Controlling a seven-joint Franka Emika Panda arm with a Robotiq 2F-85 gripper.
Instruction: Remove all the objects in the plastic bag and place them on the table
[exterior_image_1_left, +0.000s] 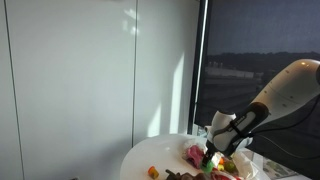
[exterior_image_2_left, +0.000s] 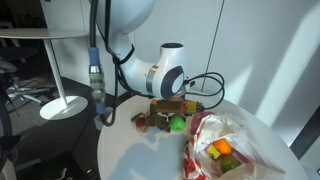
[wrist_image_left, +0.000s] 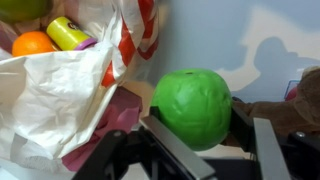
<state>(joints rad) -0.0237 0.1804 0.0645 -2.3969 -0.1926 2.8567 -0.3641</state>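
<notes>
My gripper lowers the round green toy (exterior_image_2_left: 177, 124) onto the table beside the bag next, then opens, because the toy is just above the table.
My gripper (wrist_image_left: 197, 118) is shut on a round green toy (wrist_image_left: 195, 103), one finger on each side of it. In an exterior view the green toy (exterior_image_2_left: 177, 124) sits just above the white table (exterior_image_2_left: 130, 155), right next to the crinkled plastic bag (exterior_image_2_left: 214, 140). The bag (wrist_image_left: 50, 95) lies open at the left of the wrist view, with an orange piece (wrist_image_left: 35, 43) and a yellow piece (wrist_image_left: 68, 33) inside. A pink piece (exterior_image_1_left: 195, 154) lies on the table (exterior_image_1_left: 140, 160) beside the gripper (exterior_image_1_left: 213, 150). Whether the green toy touches the tabletop I cannot tell.
Dark brownish pieces (exterior_image_2_left: 146, 120) lie on the table by the gripper. A tiny orange piece (exterior_image_1_left: 153, 172) rests near the table's edge. A cable (exterior_image_2_left: 205, 85) loops off the wrist. A second white table base (exterior_image_2_left: 62, 105) stands on the floor behind.
</notes>
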